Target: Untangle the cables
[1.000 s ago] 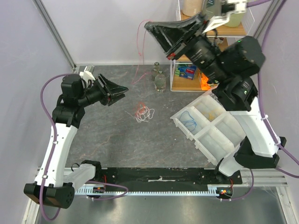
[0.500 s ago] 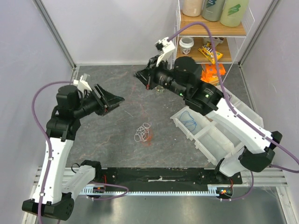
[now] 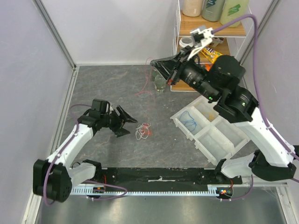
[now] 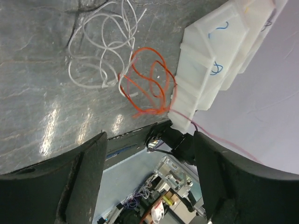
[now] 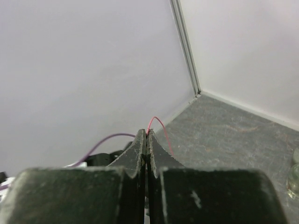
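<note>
The orange-red cable lies over the white loops, so I will move my left gripper across onto their crossing point(image 3: 145, 127) point(image 4: 122, 79), to the gripper's right in the top view.
A small tangle of white cable point(image 3: 140, 134) and orange-red cable point(image 3: 146, 132) lies on the dark table mat. My left gripper point(image 3: 125, 123) is open and low over the mat, just left of the tangle and apart from it. In the left wrist view the white loops point(image 4: 100, 51) and the orange-red loops point(image 4: 149, 86) lie ahead of the open left gripper point(image 4: 149, 137). My right gripper point(image 3: 157, 65) is raised at the back and shut on a thin red cable point(image 3: 145, 86) that hangs toward the mat. The right wrist view shows that cable point(image 5: 160, 125) arching out of the closed right gripper point(image 5: 147, 134).
A white compartment tray point(image 3: 180, 122) at the right holds a blue cable point(image 3: 188, 119); it also shows in the left wrist view point(image 4: 205, 70). Glass bottles point(image 3: 159, 82) stand at the back under my right gripper. A wooden shelf point(image 3: 210, 30) with containers stands at the back right.
My left arm has dropped down and moved right, so the open gripper sits beside the tangle. My right gripper has moved down, still shut on the red cable.
</note>
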Available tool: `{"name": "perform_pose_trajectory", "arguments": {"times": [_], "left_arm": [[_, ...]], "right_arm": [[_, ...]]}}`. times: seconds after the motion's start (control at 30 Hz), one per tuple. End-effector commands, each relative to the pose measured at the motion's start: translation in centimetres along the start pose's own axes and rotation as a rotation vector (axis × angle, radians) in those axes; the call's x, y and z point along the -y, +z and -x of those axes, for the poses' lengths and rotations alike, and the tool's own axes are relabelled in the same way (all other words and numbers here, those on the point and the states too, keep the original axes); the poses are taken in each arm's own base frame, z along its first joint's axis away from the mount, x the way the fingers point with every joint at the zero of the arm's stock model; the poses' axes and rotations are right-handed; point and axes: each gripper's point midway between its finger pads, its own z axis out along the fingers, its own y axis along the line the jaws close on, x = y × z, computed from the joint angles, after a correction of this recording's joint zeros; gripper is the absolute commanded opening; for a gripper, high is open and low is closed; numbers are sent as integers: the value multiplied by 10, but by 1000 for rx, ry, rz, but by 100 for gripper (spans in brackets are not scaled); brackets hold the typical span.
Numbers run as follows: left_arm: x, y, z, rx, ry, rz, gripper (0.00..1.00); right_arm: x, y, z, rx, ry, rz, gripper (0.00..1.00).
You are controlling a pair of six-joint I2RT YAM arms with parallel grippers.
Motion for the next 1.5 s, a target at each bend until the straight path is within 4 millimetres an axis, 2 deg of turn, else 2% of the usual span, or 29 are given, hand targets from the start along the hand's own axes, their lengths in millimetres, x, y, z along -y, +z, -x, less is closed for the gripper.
{"name": "perform_pose_trajectory", "arguments": {"times": [0.0, 0.1, 0.2, 0.37, 0.47, 0.53, 0.63, 0.73, 0.93, 1.07, 1.2, 1.3, 1.37, 1.43, 1.47], "left_arm": [[12, 37, 10, -12, -9, 14, 80], [15, 66, -4, -127, 9, 23, 80], [10, 91, -10, -165, 20, 57, 77], [15, 117, -13, -171, 51, 55, 73], [21, 132, -29, -235, 64, 18, 69], [26, 138, -45, -301, 59, -18, 68], [30, 141, -55, -319, 82, -46, 71], [37, 140, -59, -317, 109, -83, 73], [31, 150, -57, -320, 82, -49, 70], [30, 159, -58, -317, 87, -40, 61], [18, 167, -61, -328, 83, -3, 54], [13, 168, -57, -299, 101, 24, 38], [8, 163, -53, -268, 122, 61, 24], [1, 155, -45, -233, 143, 96, 20], [-3, 150, -41, -211, 150, 114, 13]], "right_arm": [[-2, -17, 26, 86, 25, -8, 0], [-1, -26, 30, 98, 32, -18, 0], [0, -32, 33, 107, 38, -26, 0], [-1, -39, 40, 126, 48, -23, 0], [1, -43, 41, 132, 49, -35, 0], [2, -45, 44, 140, 41, -39, 0], [2, -47, 47, 149, 34, -43, 0], [3, -46, 48, 152, 30, -46, 0], [-4, -43, 51, 156, 45, -17, 0], [-6, -45, 54, 160, 53, -9, 0], [-7, -47, 55, 163, 64, -7, 0], [-10, -51, 62, 178, 67, 5, 0], [-12, -55, 70, 195, 64, 8, 0], [-13, -63, 83, 223, 57, 2, 0], [-13, -67, 90, 240, 53, -1, 0]]}}
